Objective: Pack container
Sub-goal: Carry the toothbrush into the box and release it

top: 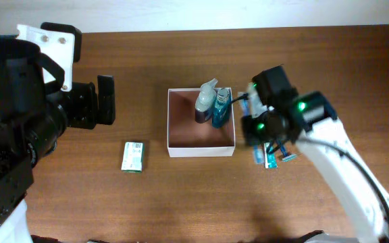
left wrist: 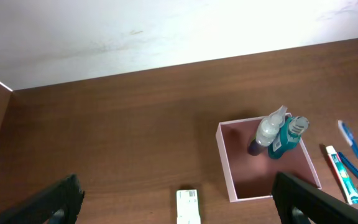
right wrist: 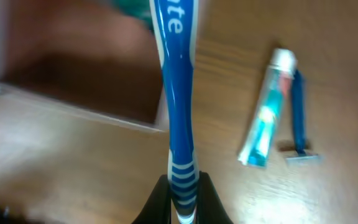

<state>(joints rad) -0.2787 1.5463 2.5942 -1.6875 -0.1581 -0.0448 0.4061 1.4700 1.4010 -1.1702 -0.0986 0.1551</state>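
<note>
The container's bare bottom is below my right gripper and to its left in the overhead view. I should swing the gripper over it next, then lower and let go of the toothbrush [right wrist: 179,93].
The container [top: 201,150], a square white-walled box with a reddish-brown inside, sits mid-table. A grey spray bottle [top: 206,101] and a teal bottle [top: 221,109] stand in its far right corner. My right gripper [right wrist: 184,193] is shut on a blue toothbrush [right wrist: 179,93], held above the table beside the container's right wall [right wrist: 73,106]. It also shows in the overhead view [top: 254,116]. My left gripper [left wrist: 176,186] is open and empty, high above the table left of the container [left wrist: 225,162].
A toothpaste tube [right wrist: 266,118] and a blue razor [right wrist: 298,118] lie on the table right of the container. A small green-and-white flat packet [top: 134,156] lies left of it, below my left gripper [top: 105,101].
</note>
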